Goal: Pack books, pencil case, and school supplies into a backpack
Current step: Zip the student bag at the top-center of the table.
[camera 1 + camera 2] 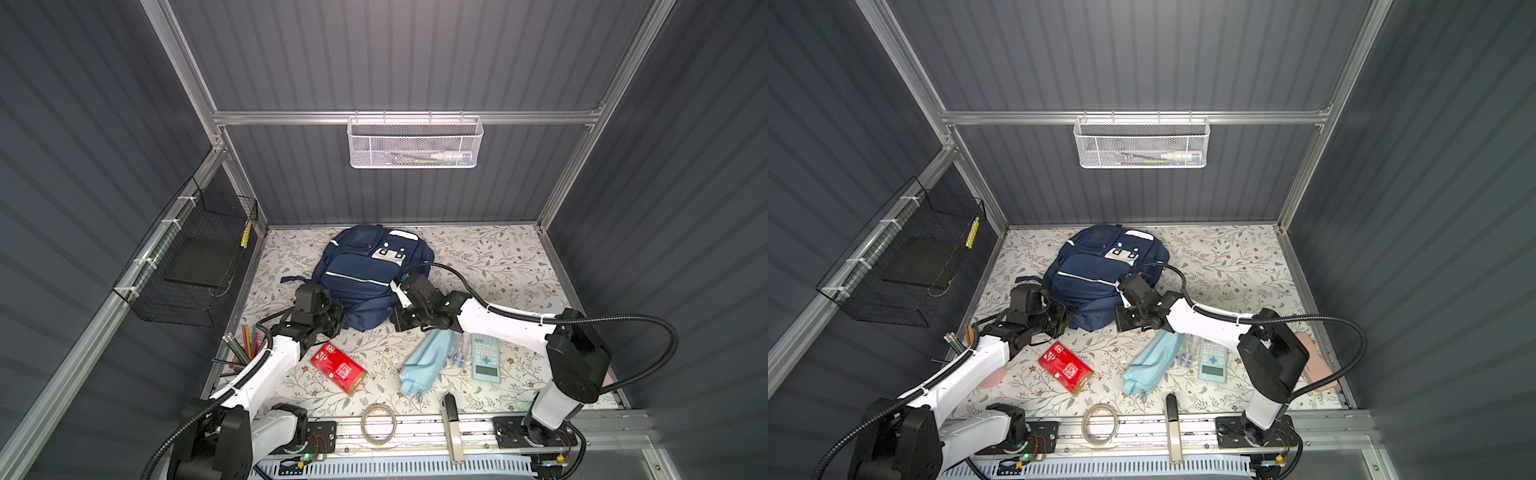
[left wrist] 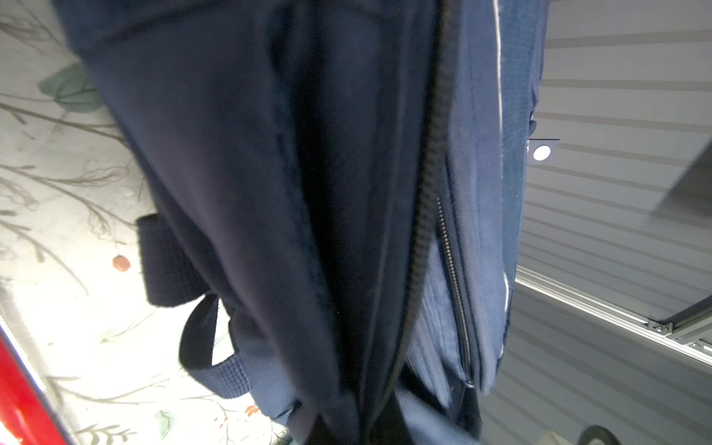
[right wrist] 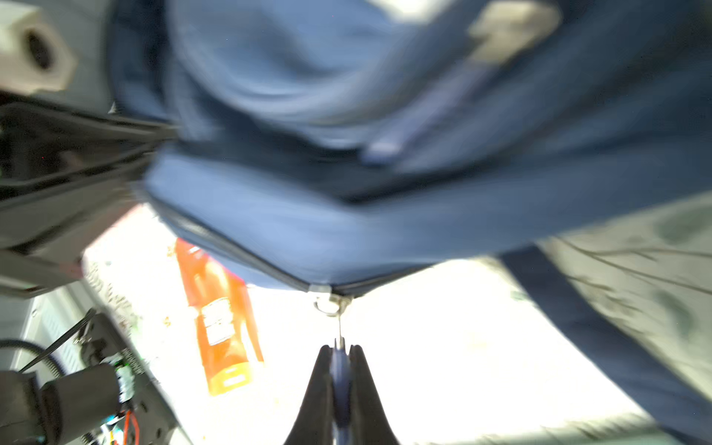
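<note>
The robot's right gripper next needs to pull the blue zipper pull away from the backpack's near corner toward the backpack's opposite side (image 1: pixel 427 261) and release it, while the left gripper pins that corner.
The navy backpack (image 1: pixel 365 272) (image 1: pixel 1096 270) lies at the back middle of the floral table. My left gripper (image 1: pixel 338 320) (image 1: pixel 1065 318) presses into its near left corner. In the left wrist view navy backpack fabric (image 2: pixel 308 192) fills the middle of the frame, with the jaw tips just showing at the bottom edge, shut on that fabric. My right gripper (image 3: pixel 341 360) (image 1: pixel 395 319) is shut on the blue zipper pull, with the slider (image 3: pixel 331 302) just beyond. The red pack (image 1: pixel 338 368), pale-blue pencil case (image 1: pixel 424 361), clear packet (image 1: pixel 459 351) and calculator (image 1: pixel 484 357) lie in front. The books are out of view.
A tape roll (image 1: pixel 378 424) and a beige-handled tool (image 1: pixel 451 428) rest on the front rail. A cup of coloured pencils (image 1: pixel 245 345) stands beside my left arm. A black wire basket (image 1: pixel 195 266) hangs on the left wall and a white mesh basket (image 1: pixel 415 141) on the back rail.
</note>
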Robot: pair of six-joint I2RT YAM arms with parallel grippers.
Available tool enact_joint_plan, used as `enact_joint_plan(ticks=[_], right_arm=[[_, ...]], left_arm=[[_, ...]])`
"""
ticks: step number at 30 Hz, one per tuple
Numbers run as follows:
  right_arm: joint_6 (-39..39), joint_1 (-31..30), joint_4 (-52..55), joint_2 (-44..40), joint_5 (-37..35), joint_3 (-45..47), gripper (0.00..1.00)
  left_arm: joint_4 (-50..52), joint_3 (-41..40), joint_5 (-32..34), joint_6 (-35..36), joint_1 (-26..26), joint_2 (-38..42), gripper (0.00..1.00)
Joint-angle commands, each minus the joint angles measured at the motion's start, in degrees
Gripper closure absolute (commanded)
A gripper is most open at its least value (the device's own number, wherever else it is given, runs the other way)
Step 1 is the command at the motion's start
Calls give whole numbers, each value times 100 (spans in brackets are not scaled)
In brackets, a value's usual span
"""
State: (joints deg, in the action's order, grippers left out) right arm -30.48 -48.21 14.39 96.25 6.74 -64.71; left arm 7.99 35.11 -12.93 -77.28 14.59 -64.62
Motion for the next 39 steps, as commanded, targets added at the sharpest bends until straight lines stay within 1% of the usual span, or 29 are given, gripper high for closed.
enact_joint_plan(ticks=[1, 8, 12, 16, 22, 24, 25, 26, 29, 32, 35, 38, 39], right_arm=[[32, 513, 373, -185, -330, 367, 100], [301, 1282, 250, 156, -210, 377, 100], [376, 1577, 189, 381, -349, 308, 100], [359, 1743, 217, 568, -530, 266, 100], [315, 1769, 284, 703, -869, 203, 100], [148, 1815, 208, 732, -711, 265, 100], [80, 1764, 39, 693, -541, 369, 100], [67, 1627, -9, 634, -606, 420, 100], [151, 960, 127, 478, -1225, 394, 100], [-17, 544, 151, 396, -1203, 380, 100], [-122, 170, 170, 368, -1265, 286, 100], [-119, -142, 422, 434, -1422, 37, 100], [-117, -224, 463, 446, -1441, -25, 100]], left_arm=[[182, 310, 362, 258, -189, 253, 100], [192, 246, 183, 313, -295, 365, 100], [350, 215, 107, 425, -497, 544, 100], [556, 250, 55, 539, -653, 735, 100], [756, 316, 58, 654, -703, 835, 100], [737, 314, 104, 713, -712, 833, 100], [682, 299, 122, 746, -712, 793, 100], [614, 286, 119, 786, -712, 730, 100], [446, 320, 65, 917, -721, 315, 100], [75, 361, -38, 1021, -725, -153, 100], [-61, 536, 137, 1190, -725, -490, 100], [-1, 868, 352, 1469, -728, -786, 60], [46, 992, 444, 1595, -749, -883, 48]])
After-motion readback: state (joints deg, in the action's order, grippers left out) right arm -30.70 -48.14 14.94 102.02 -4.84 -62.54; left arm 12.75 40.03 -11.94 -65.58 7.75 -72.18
